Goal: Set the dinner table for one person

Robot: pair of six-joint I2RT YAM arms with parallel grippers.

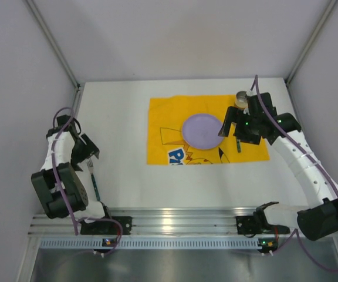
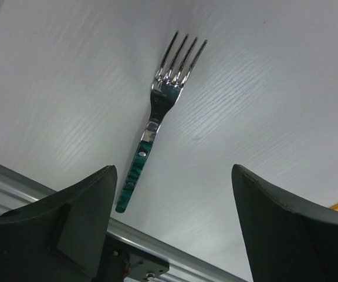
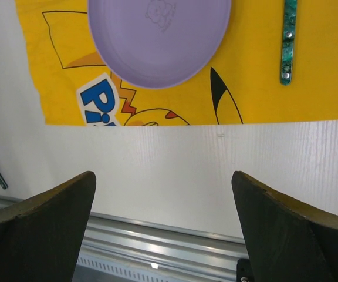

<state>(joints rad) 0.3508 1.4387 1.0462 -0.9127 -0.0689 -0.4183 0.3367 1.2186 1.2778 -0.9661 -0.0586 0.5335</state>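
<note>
The fork lies flat below the open fingers, so my left gripper goes down and eases back onto the fork's neck (image 1: 93,173) (image 2: 151,127) beside the green handle next.
The white dinner table (image 1: 116,111) carries a yellow cartoon cloth (image 1: 163,117) with a purple plate (image 1: 203,130) on it. A green-handled utensil (image 1: 238,145) lies on the cloth right of the plate; its head is hidden under my right gripper (image 1: 235,130), which hovers there open and empty. In the right wrist view the plate (image 3: 157,35) and the green handle (image 3: 287,41) lie ahead of the gripper (image 3: 163,179). A green-handled fork (image 1: 93,179) lies on the bare table at the left. My left gripper (image 1: 90,154) is open and empty above it, and the fork (image 2: 157,123) lies between and ahead of the gripper (image 2: 172,176).
A small cup (image 1: 241,98) stands at the cloth's far right corner, just behind the right gripper. The ribbed aluminium rail (image 1: 169,220) runs along the table's near edge. Grey walls close in the left, right and far sides.
</note>
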